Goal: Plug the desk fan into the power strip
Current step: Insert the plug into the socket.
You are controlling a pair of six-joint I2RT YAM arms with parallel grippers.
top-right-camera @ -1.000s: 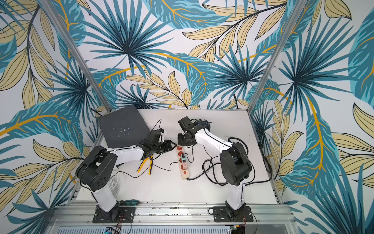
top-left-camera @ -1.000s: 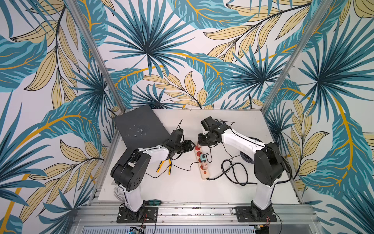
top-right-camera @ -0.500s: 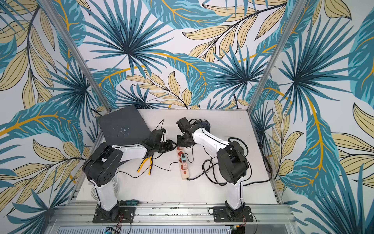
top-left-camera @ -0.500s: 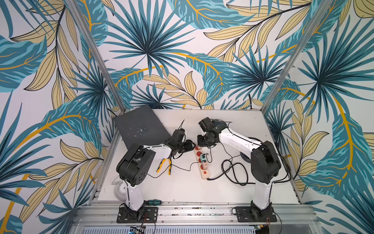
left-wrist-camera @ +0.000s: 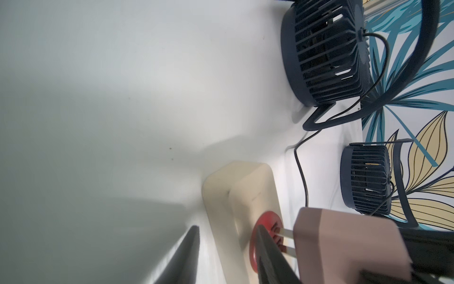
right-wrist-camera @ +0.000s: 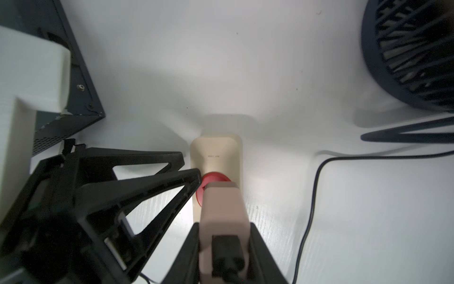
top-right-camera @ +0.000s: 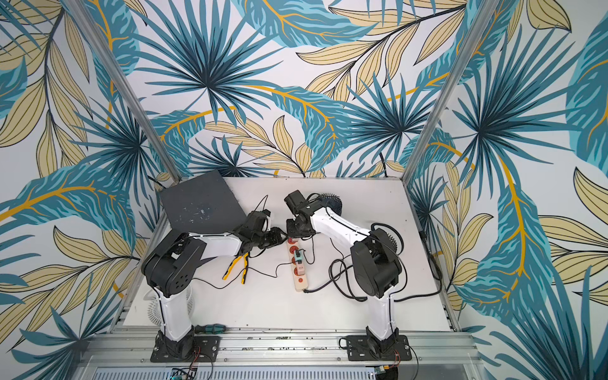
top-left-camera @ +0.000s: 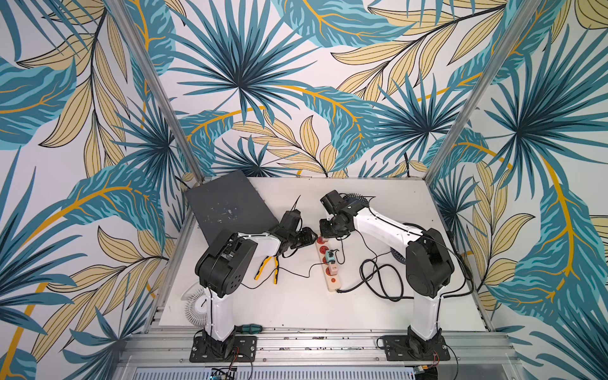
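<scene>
My right gripper pushes the pinkish-beige plug down into the power strip's far-end red socket (top-left-camera: 321, 240) (right-wrist-camera: 213, 175) next and releases it there, since a bare length of the plug's pins still shows.
The cream power strip (top-left-camera: 332, 282) (top-right-camera: 301, 283) lies mid-table, running front to back. My right gripper (top-left-camera: 325, 232) (right-wrist-camera: 224, 228) is shut on a pinkish-beige plug (right-wrist-camera: 221, 204) (left-wrist-camera: 344, 241) with a black cable in its back. Its two metal prongs reach the far-end red socket (right-wrist-camera: 213, 175) and still show in the left wrist view. My left gripper (top-left-camera: 314, 237) (right-wrist-camera: 190, 167) is open. One finger lies beside the strip (left-wrist-camera: 245, 191) and the other over the socket's rim. The dark blue desk fan (top-left-camera: 357, 198) (right-wrist-camera: 405, 49) stands behind.
A teal plug (top-left-camera: 330, 256) and a small white one sit in other sockets. Yellow-handled pliers (top-left-camera: 269, 269), a dark board (top-left-camera: 227, 204), a white fan (top-left-camera: 195, 301), a screwdriver (top-left-camera: 248, 328), another dark fan (top-left-camera: 396, 258) and the coiled black cord (top-left-camera: 378, 279) surround the strip.
The left arm's elbow has shifted a little right and the right arm's a little left. Both grippers have stayed at the strip's far end.
</scene>
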